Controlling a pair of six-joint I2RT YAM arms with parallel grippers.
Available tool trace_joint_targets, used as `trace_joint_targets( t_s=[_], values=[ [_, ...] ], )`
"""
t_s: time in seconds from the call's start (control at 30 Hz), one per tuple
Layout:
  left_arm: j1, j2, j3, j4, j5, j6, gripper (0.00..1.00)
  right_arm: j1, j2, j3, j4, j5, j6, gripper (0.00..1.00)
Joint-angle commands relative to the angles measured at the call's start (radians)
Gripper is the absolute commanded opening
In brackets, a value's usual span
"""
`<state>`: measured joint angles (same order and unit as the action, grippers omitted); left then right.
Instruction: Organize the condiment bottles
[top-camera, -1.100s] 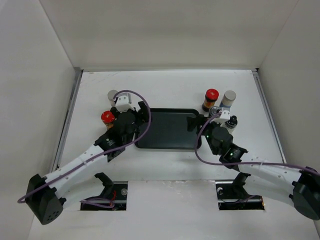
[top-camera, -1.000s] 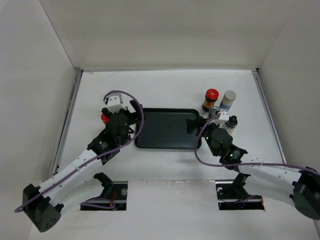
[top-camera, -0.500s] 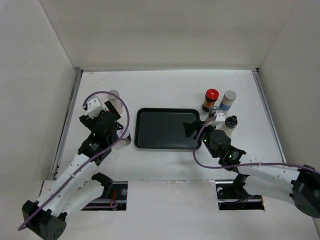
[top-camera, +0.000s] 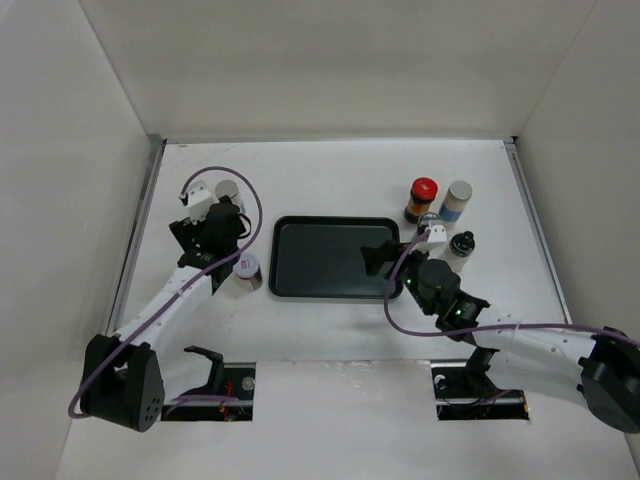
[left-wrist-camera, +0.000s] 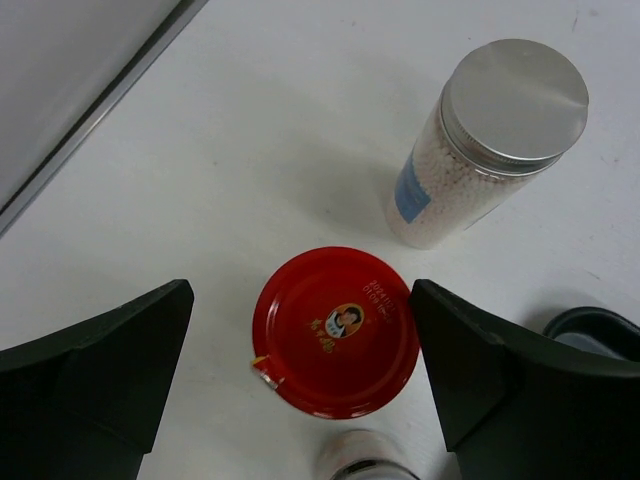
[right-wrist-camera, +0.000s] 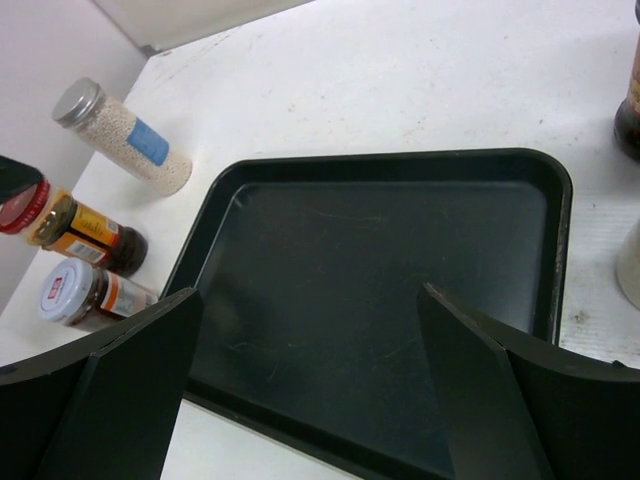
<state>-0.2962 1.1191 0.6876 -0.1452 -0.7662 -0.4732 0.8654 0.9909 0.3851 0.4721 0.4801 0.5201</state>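
My left gripper moves toward the tray (right-wrist-camera: 545, 175) next, then lowers its fingers around the dark jar's red cap, which lies nearer the tray-side finger.
In the left wrist view a dark jar with a red cap (left-wrist-camera: 335, 330) stands upright between the fingers of my open left gripper (left-wrist-camera: 300, 292), against the right one and apart from the left. A tall pale jar with a silver-grey cap (left-wrist-camera: 490, 140) stands beyond it, and a short jar's top (left-wrist-camera: 365, 466) shows just below. From above, the left gripper (top-camera: 216, 233) hides that red cap. My right gripper (right-wrist-camera: 310, 292) hangs open and empty over the black tray (right-wrist-camera: 545, 175). Right of the tray stand a second red-capped jar (top-camera: 423, 196), a pale grey-capped jar (top-camera: 458, 200) and two small jars (top-camera: 462, 243).
The tray (top-camera: 300, 285) lies mid-table between the two groups. A short silver-lidded jar (top-camera: 246, 267) sits by its left edge. White walls enclose the table; a metal rail (top-camera: 140, 235) runs along the left side near the left gripper.
My left arm swung left, away from the tray's left edge, and now stands over the red-capped jar. The right gripper drew back a little toward the tray's near side.
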Motion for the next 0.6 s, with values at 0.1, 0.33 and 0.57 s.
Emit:
trace_joint_targets(
  t_s=[0.1, 0.33, 0.57],
  values=[
    [0.024, 0.097, -0.023, 0.124, 0.105, -0.016, 0.92, 0.004, -0.011, 0.023, 0.063, -0.015, -0.003, 0.95],
    [0.030, 0.082, -0.068, 0.148, 0.134, -0.038, 0.83, 0.002, -0.001, 0.023, 0.066, -0.018, -0.005, 0.96],
    [0.061, 0.027, -0.068, 0.176, 0.136, -0.027, 0.43, -0.004, 0.005, 0.020, 0.072, -0.020, -0.006, 0.96]
  ],
)
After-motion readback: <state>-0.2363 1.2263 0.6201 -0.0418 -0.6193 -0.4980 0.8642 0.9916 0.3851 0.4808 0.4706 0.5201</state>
